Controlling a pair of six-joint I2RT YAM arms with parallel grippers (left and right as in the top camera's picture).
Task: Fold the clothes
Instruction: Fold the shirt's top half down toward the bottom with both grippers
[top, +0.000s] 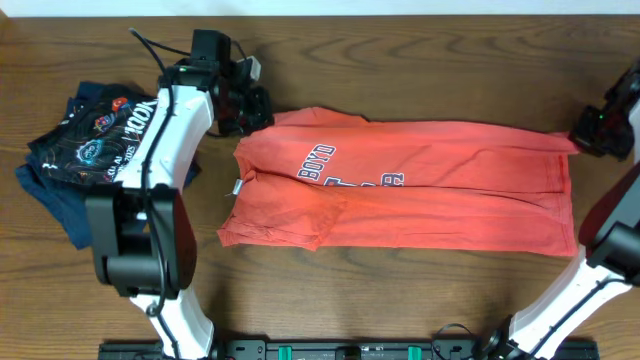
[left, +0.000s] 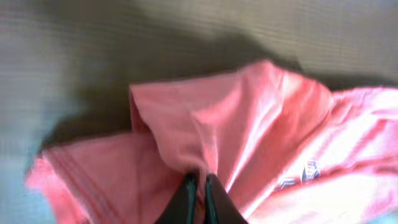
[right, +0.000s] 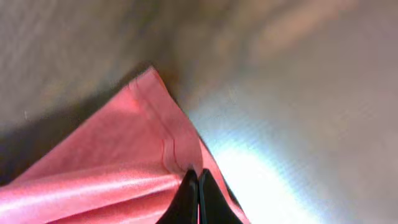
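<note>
The robot will draw its right gripper back toward its base, over the shirt's near corner (top: 568, 243), and release the shirt's hemmed corner there, because the near part of the shirt is still uncovered.
The red-orange T-shirt (top: 420, 190) lies stretched across the middle of the table, folded lengthwise, with white-and-dark lettering near its left part. My left gripper (top: 252, 112) is at the shirt's far left corner. In the left wrist view it (left: 199, 182) is shut on a bunch of the shirt's fabric (left: 205, 124). My right gripper (top: 585, 135) is at the shirt's far right corner. In the right wrist view it (right: 194, 176) is shut on the hemmed corner of the shirt (right: 130, 149).
A pile of dark navy garments with white lettering (top: 85, 145) lies at the left edge of the table, beside the left arm. The brown wooden table (top: 400, 60) shows around the shirt.
</note>
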